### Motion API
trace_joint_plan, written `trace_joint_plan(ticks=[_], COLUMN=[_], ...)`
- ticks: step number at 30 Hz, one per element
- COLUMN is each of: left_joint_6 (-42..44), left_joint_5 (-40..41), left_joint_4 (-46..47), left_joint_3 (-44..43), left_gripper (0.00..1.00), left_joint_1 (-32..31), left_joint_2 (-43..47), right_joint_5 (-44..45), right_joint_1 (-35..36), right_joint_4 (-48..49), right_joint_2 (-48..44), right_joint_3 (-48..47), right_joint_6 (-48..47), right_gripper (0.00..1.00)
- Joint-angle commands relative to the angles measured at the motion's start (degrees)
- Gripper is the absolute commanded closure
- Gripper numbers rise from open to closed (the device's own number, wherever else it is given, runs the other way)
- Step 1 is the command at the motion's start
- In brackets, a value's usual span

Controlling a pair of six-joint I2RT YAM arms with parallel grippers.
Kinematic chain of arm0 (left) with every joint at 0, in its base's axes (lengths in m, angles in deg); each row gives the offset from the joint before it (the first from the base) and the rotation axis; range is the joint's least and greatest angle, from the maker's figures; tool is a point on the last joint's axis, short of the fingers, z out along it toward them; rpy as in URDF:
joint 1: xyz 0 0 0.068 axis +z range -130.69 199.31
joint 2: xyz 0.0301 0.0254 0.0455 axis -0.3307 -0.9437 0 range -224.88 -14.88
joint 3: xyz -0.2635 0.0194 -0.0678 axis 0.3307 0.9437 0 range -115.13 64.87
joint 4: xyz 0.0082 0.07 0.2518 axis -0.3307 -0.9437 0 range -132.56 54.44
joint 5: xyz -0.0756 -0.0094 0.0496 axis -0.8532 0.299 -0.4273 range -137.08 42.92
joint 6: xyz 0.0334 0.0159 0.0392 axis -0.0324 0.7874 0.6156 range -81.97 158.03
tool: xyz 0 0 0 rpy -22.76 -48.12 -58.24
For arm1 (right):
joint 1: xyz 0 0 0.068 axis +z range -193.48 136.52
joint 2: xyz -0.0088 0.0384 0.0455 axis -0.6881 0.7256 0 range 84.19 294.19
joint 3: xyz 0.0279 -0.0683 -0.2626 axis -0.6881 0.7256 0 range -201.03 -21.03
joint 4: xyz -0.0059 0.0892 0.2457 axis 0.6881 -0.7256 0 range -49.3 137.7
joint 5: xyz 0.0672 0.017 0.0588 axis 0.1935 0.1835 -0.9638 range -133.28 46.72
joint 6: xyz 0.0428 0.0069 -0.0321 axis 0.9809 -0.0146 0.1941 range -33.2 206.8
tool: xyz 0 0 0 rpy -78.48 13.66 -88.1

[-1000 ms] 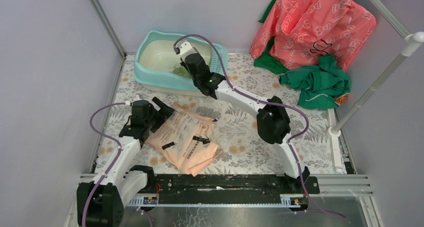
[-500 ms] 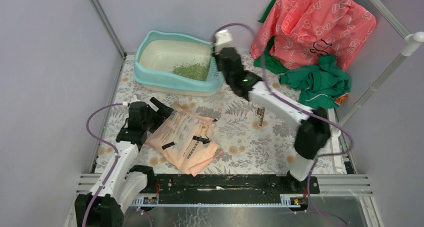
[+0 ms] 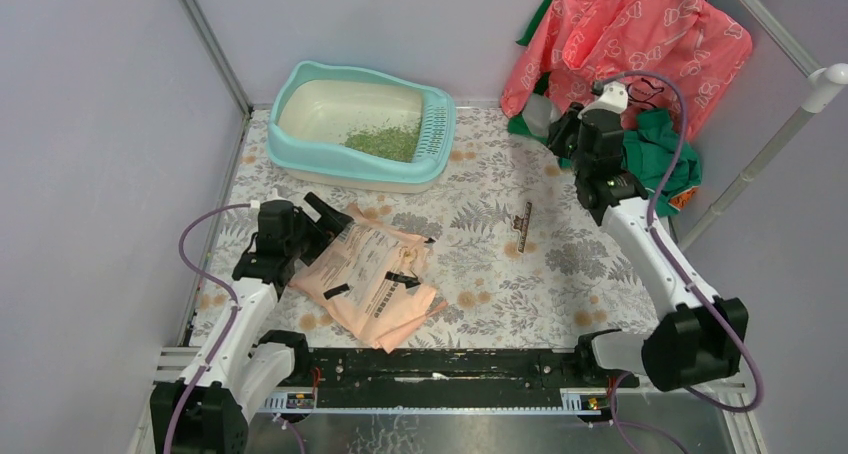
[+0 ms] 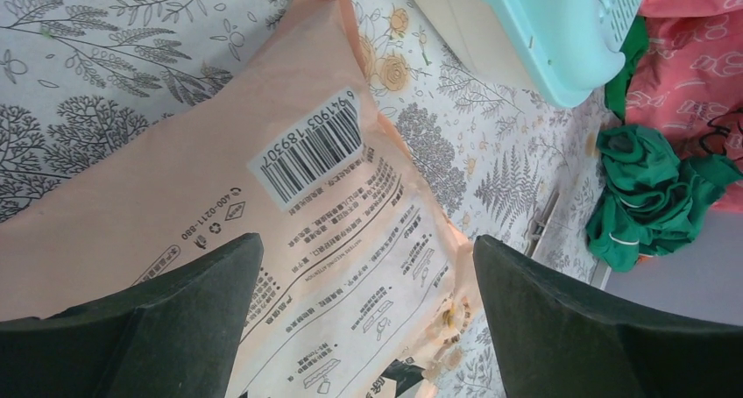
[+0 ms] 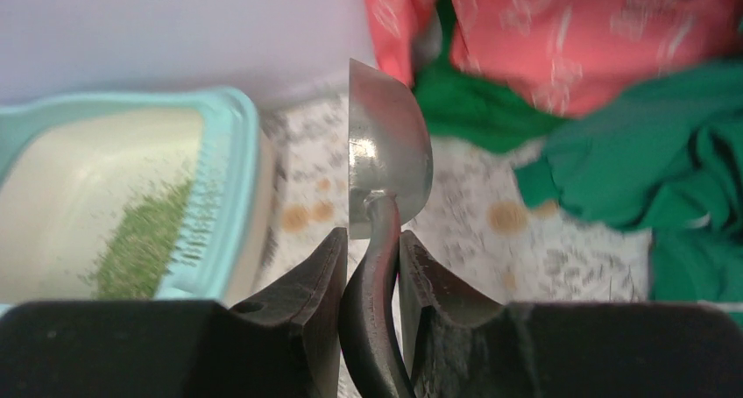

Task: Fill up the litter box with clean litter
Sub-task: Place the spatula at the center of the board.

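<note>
My right gripper lowers the empty scoop toward the mat next, because the floral mat between the litter box (image 3: 300,146) and the cloths lies bare.
The light-teal litter box (image 3: 300,146) stands at the back left, and its teal rim (image 5: 223,166) also shows in the right wrist view. A heap of green clean litter (image 3: 385,142) lies in its cream basin against the slotted grille, and this litter (image 5: 140,240) shows in the right wrist view too. My right gripper (image 3: 563,129) hangs right of the box near the cloths, shut on the dark handle of a metal scoop (image 5: 385,152). The scoop's bowl looks empty. My left gripper (image 3: 322,222) is open, its fingers (image 4: 175,315) straddling the peach bag (image 4: 307,196) that lies flat on the table.
A pink printed cloth (image 3: 625,49) and a green cloth (image 3: 655,159) are piled at the back right. A small dark strip (image 3: 522,226) lies on the floral mat mid-table. A white pole (image 3: 750,174) leans at the right. Walls close in the left and back.
My right arm has swung away from the litter box to the right, carrying the scoop to the cloth pile. The litter heap is now uncovered. The left gripper has hardly moved.
</note>
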Motion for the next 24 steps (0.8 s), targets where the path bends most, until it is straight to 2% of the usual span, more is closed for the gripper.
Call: trace_joint_plan(ticks=[1,5,12,21,24], left_joint_6=[1.33,1.33,1.31,1.44,1.51], left_joint_5=[-2.25,-2.89,-3.88,-4.32,-4.32], left_joint_4=[1.36,1.92,3.77,6.73,6.81], left_joint_3=[-2.98,-2.40,-1.32,-0.88,-1.34], left_gripper=[0.01,0.01,0.01,0.01,0.01], left_joint_1=[0.30,0.30,0.30,0.30,0.32], left_joint_2=[-0.13,0.10,-0.65,-4.29,-4.84], right_joint_5=[-14.23,-20.22,-24.06,-27.37,-28.55], right_joint_1=[-7.00,-9.10,-9.23,-9.27,-9.23], right_joint_4=[2.82,6.94,20.05,30.89,31.41], right_joint_2=[3.66,9.77,20.67,34.83,38.46], right_joint_3=[3.13,3.55,4.65,0.04,-3.47], right_joint_6=[8.68,12.75,18.12,25.58,26.89], right_gripper=[1.00,1.00,1.00,1.00,0.95])
